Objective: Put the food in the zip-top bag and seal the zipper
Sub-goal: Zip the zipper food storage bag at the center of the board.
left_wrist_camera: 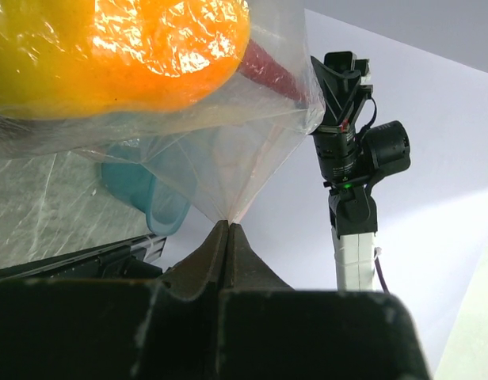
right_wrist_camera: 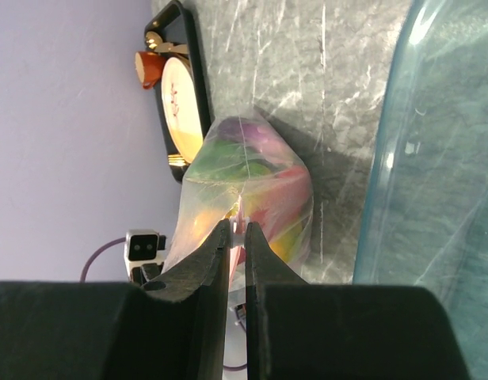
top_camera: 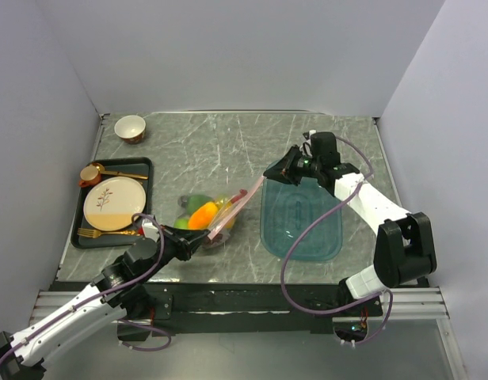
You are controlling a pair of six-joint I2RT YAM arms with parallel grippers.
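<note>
Next, my right gripper shifts farther over the teal tray [top_camera: 296, 209] [right_wrist_camera: 436, 174] and opens, since the zipper stretches taut with its white tab pinched at the zipper's far end.
The clear zip-top bag [top_camera: 216, 212] is stretched taut above the table between my two grippers. Inside it I see an orange-yellow mango [top_camera: 203, 214], green pieces [top_camera: 192, 203] and something red [left_wrist_camera: 268, 70]. The pinkish-white zipper [top_camera: 238, 204] runs diagonally along the bag's mouth. My left gripper [top_camera: 201, 240] is shut on the bag's near-left corner [left_wrist_camera: 228, 214]. My right gripper [top_camera: 269, 172] is shut on the zipper's far-right end, pinching a small white tab [right_wrist_camera: 238, 227]. The bag with the food also shows in the right wrist view [right_wrist_camera: 244, 186].
A teal translucent tray [top_camera: 307, 229] lies right of the bag, under the right gripper. A black tray [top_camera: 78, 229] at the left holds a cream plate [top_camera: 113, 203], a gold fork and an orange cup [top_camera: 89, 174]. A small bowl [top_camera: 130, 127] stands at the far left.
</note>
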